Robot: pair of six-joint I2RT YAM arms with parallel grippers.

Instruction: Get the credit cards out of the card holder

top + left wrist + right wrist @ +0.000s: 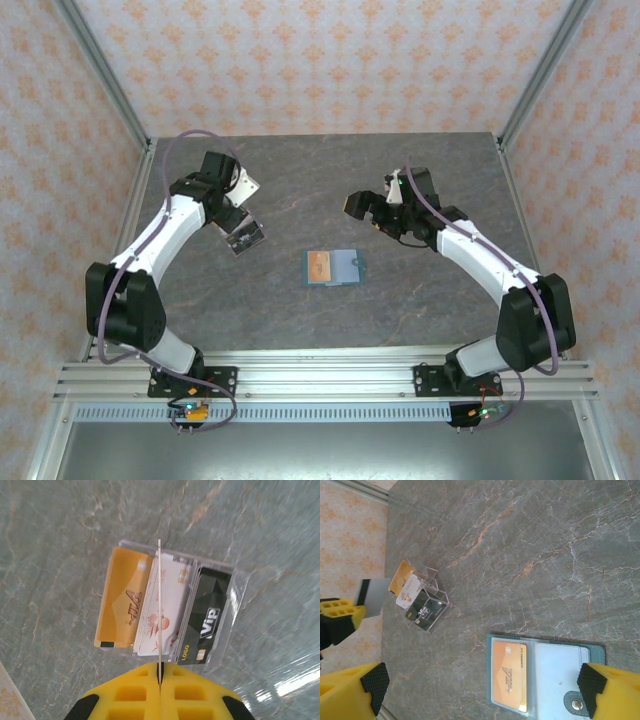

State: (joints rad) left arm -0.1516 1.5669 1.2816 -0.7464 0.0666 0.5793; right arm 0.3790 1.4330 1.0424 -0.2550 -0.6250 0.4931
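Note:
The clear stand's middle slot, where a white card already stands, is below the left gripper, so the left gripper should lower the thin pale card into it and let go.
The card holder lies open on the table between the arms, teal with pale inner pockets. An orange credit card sits in its left pocket; the other pocket looks pale and its snap tab lies flat. My right gripper hangs open above the holder with nothing between its fingers. It also shows from above. My left gripper is shut on a thin pale card, seen edge-on. It holds that card just over a clear stand.
The clear acrylic stand sits left of the card holder and holds a gold card, a white card and a dark card. Metal frame posts and patterned walls border the marbled table.

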